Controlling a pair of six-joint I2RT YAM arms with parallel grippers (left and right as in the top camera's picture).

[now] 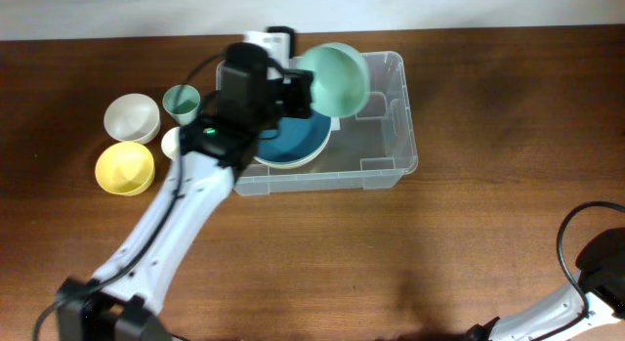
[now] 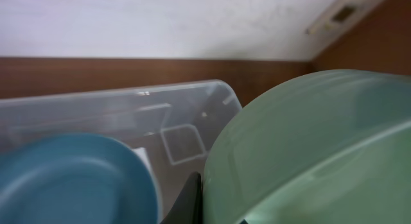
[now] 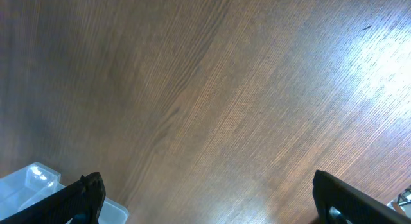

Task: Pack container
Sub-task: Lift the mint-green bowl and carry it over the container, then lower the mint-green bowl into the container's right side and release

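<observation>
Next, my left gripper needs to go to the right in the overhead view and down into the container's empty half (image 1: 367, 138) to release, since the blue bowl (image 1: 291, 143) occupies the other.
The clear plastic container (image 1: 389, 136) stands at the table's back centre, with a blue bowl (image 1: 291, 143) lying in its left half. My left gripper (image 1: 309, 91) is shut on the rim of a pale green bowl (image 1: 338, 79), held tilted above the container's back middle, slightly to the right. In the left wrist view the green bowl (image 2: 308, 153) fills the right side, one dark finger (image 2: 190, 202) presses against it, and the blue bowl (image 2: 70, 182) lies below inside the container wall (image 2: 128, 112). My right gripper (image 3: 209, 201) hangs open over bare wood, nothing between its fingers.
Left of the container stand a white bowl (image 1: 132, 117), a yellow bowl (image 1: 125, 168), a small green cup (image 1: 182, 103) and a small white item (image 1: 171, 142). The right arm (image 1: 598, 268) sits at the front right corner. A container corner (image 3: 29, 184) shows in the right wrist view.
</observation>
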